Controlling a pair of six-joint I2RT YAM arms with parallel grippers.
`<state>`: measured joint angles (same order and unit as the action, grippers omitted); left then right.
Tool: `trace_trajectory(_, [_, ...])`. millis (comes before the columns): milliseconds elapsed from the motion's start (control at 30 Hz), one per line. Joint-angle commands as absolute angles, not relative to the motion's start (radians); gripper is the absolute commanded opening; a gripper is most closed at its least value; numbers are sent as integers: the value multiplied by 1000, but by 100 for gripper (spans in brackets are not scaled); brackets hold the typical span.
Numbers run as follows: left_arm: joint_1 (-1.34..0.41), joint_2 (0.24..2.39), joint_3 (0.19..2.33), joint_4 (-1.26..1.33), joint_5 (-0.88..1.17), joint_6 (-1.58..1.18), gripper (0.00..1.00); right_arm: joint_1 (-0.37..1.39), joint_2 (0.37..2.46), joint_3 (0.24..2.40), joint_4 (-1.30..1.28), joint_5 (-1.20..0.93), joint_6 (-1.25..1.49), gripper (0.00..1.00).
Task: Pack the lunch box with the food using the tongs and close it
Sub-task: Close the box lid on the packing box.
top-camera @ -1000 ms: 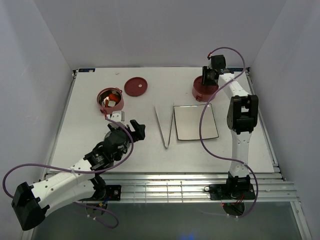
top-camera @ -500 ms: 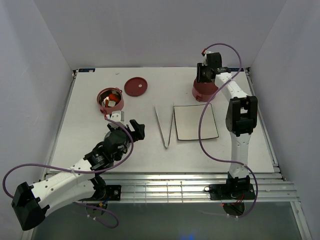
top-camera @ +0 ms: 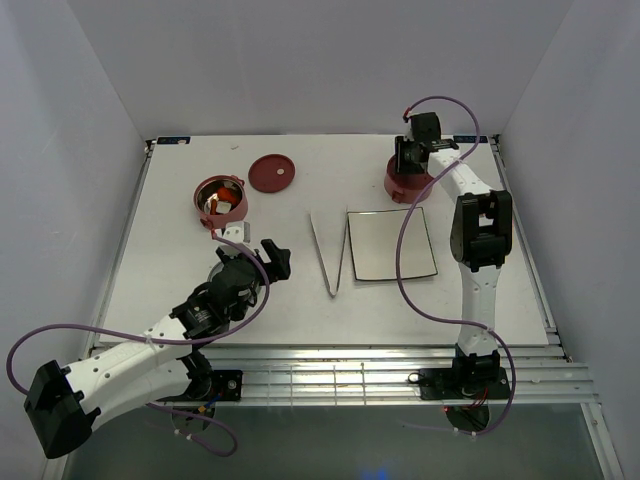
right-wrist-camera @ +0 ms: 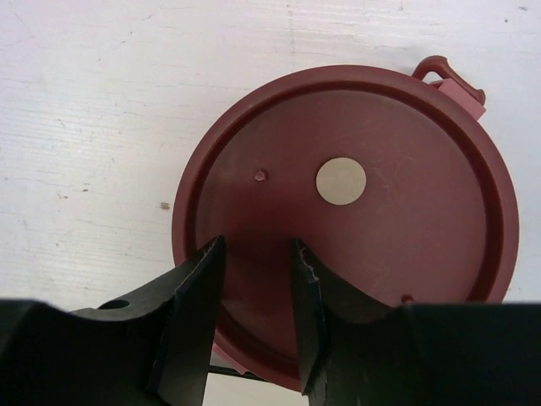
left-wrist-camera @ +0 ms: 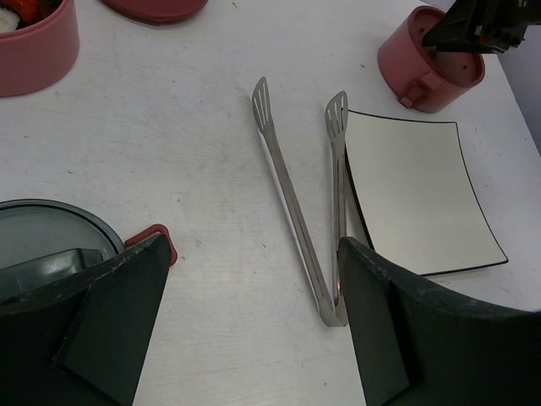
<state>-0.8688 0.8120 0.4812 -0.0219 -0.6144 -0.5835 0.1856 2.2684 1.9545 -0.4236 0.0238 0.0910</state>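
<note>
The open bowl's food still lies uncovered, so my left gripper next moves outward and down onto the loose disc lid's edge [top-camera: 290, 183] [left-wrist-camera: 198, 11] facing away from that bowl.
The lunch box stands in parts. An open dusty-red bowl [top-camera: 222, 183] at the back left holds food [top-camera: 214, 203] with orange and pale pieces. A loose dark-red disc lid [top-camera: 272, 172] lies beside it. A second bowl [top-camera: 398, 190] at the back right wears its disc lid [right-wrist-camera: 355, 254]. My right gripper [right-wrist-camera: 258, 245] hovers just over that lid, jaws partly open with nothing between them. The silver tongs [top-camera: 324, 255] lie in a V on the table. My left gripper [left-wrist-camera: 252, 245] is wide open and empty, with the tongs' [left-wrist-camera: 293, 211] joined end beside its right finger. The grey cover [left-wrist-camera: 42, 233] sits by its left finger.
A white square plate [top-camera: 392, 245] lies right of the tongs, its edge touching one tong arm in the left wrist view. White walls enclose the table on three sides. The right arm's cable loops over the plate's right part.
The right gripper has shifted slightly left and nearer over the lidded bowl. The left arm and the tongs have not moved.
</note>
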Motion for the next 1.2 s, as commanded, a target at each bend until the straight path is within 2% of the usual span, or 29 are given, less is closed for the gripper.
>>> trace_trajectory(0, [-870,810,494,-9,-609,-604,90,178,2191,2011,-457,57,68,42])
trace_trajectory(200, [-853,1012,767,-150,-689,-604,88,155,2161,1948,-408,107,106,43])
trace_trajectory(333, [-755,1170,949,-212,-588,-600,88,150,2216,1924,-416,89,123,43])
trace_trajectory(500, [-605,1353,1169,-287,-499,-578,87,150,2296,2005,-521,57,112,43])
trace_trajectory(600, [-562,1466,1270,-292,-477,-526,87,150,2231,1936,-491,58,98,44])
trace_trajectory(900, [-537,1742,1495,-161,-419,-82,86,158,1944,1829,-447,-84,139,45])
trace_trajectory(1000, [-537,1818,1506,-101,-391,93,85,179,1757,1633,-343,-156,179,45])
trace_trajectory(1167, [-511,1956,1575,-86,-353,201,79,227,1426,1291,-201,-258,271,45])
